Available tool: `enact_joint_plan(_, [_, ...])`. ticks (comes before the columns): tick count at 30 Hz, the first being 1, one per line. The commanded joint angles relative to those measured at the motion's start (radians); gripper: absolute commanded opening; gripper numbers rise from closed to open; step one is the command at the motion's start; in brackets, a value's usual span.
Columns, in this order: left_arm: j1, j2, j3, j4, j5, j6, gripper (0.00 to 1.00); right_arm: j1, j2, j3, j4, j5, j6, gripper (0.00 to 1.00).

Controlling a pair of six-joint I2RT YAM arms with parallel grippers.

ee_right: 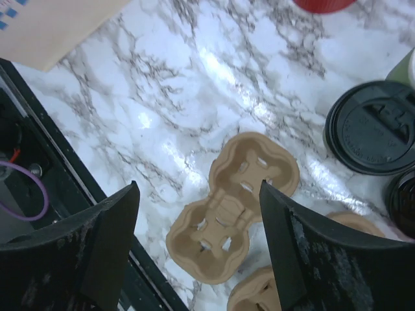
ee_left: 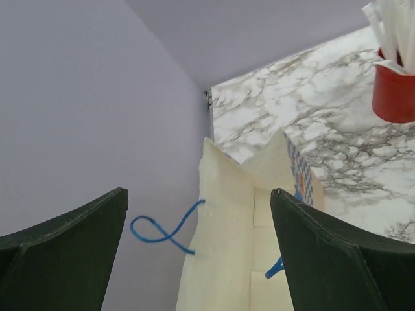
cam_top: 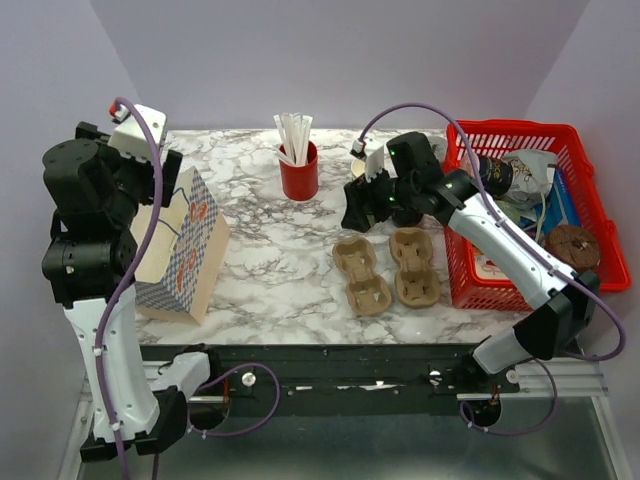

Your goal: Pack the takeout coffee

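The left gripper comes down and sideways onto the blue handle farther from the straws next, as it lies below and to the left in the wrist view.
A round black lid (ee_right: 373,126) lies flat at the right of the right wrist view, seemingly on top of a cup whose body is hidden. A second black lid (ee_right: 405,201) shows at the right edge. In the top view a cream cup (cam_top: 372,160) peeks out behind the right arm. My right gripper (ee_right: 198,188) is open and empty, hovering above a brown pulp tray (ee_right: 233,201), left of the lids; it also shows in the top view (cam_top: 358,210). My left gripper (ee_left: 199,191) is open and empty above the open paper bag (ee_left: 227,214).
The paper bag (cam_top: 180,250) with blue handles stands at the left. A red cup of white straws (cam_top: 298,170) stands at the back centre. Two pulp trays (cam_top: 362,272) (cam_top: 415,265) lie side by side. A red basket (cam_top: 575,135) of items stands at the right.
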Motion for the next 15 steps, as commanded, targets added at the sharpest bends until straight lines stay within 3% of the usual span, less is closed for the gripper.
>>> enact_joint_plan(1, [0.171, 0.119, 0.160, -0.237, 0.065, -0.130, 0.99, -0.003, -0.021, 0.000, 0.058, -0.058, -0.018, 0.84])
enact_joint_plan(6, [0.368, 0.314, 0.333, -0.414, 0.115, -0.133, 0.99, -0.003, -0.027, -0.008, 0.066, -0.100, 0.002, 0.84])
enact_joint_plan(15, [0.450, 0.296, 0.101, -0.392, 0.111, -0.024, 0.99, -0.003, -0.026, -0.032, 0.069, -0.103, -0.001, 0.84])
